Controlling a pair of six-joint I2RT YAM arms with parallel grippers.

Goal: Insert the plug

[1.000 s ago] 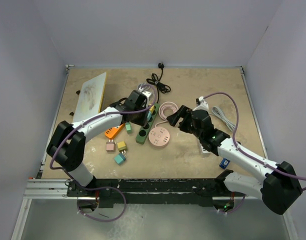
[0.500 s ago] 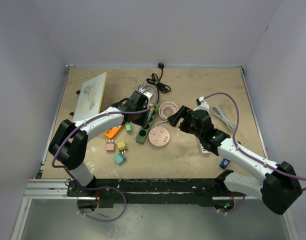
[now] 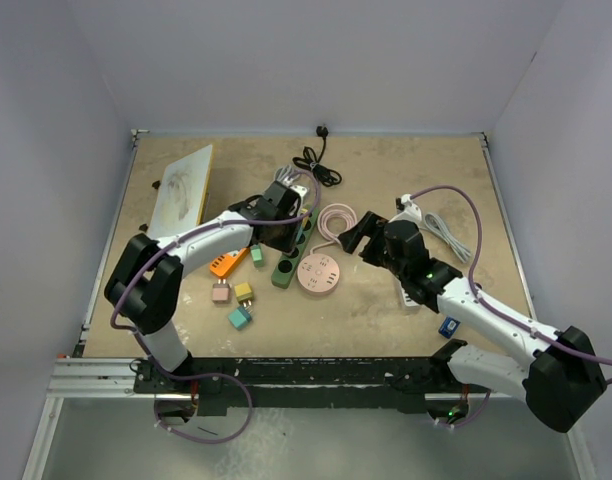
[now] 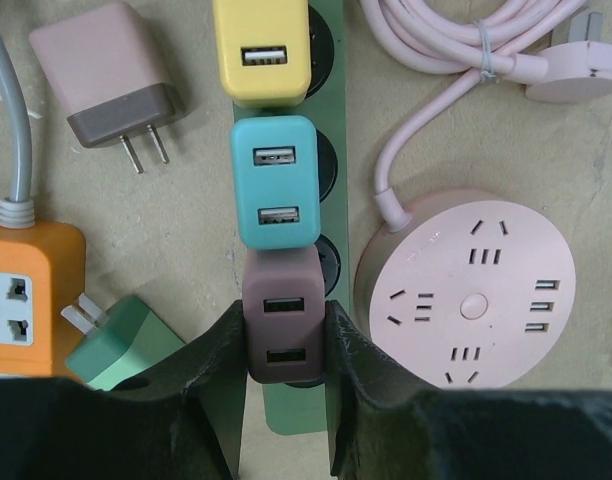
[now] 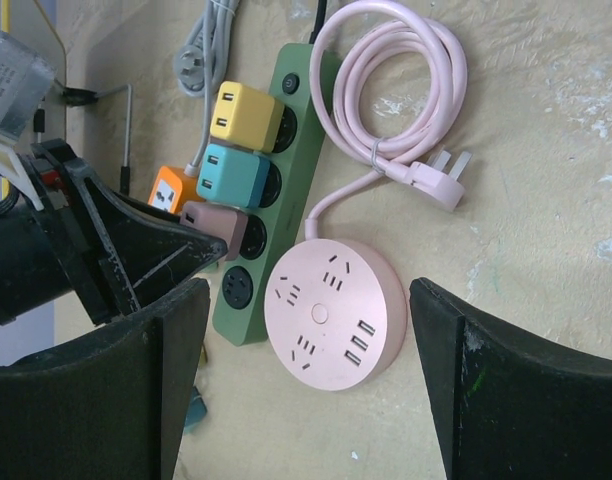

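Note:
The left gripper pushes down toward the power strip's socket next and opens its fingers, since the mauve plug lines up with the teal plug over the green power strip.
A mauve plug [image 4: 283,280] with two USB ports stands on the green power strip [image 4: 337,95], just below a teal plug [image 4: 276,180] and a yellow plug [image 4: 261,50] that sit in the strip's sockets. My left gripper [image 4: 283,312] is shut on the mauve plug, one finger on each side. From above, the left gripper [image 3: 276,225] hangs over the green strip [image 3: 289,262]. My right gripper [image 3: 358,232] is open and holds nothing. It hovers above the round pink power strip [image 5: 331,310], with the mauve plug [image 5: 214,225] to its left.
Beside the strip lie a loose pink plug [image 4: 111,75], an orange socket block [image 4: 31,285] and a green plug [image 4: 121,345]. The pink strip's coiled cable [image 4: 466,50] lies at the far side. More loose plugs [image 3: 239,317], a white board [image 3: 183,190], a black cable [image 3: 316,165] and a grey cable [image 3: 441,232] surround them.
The left gripper has moved slightly down, still holding the mauve plug over the strip. The right arm has barely moved.

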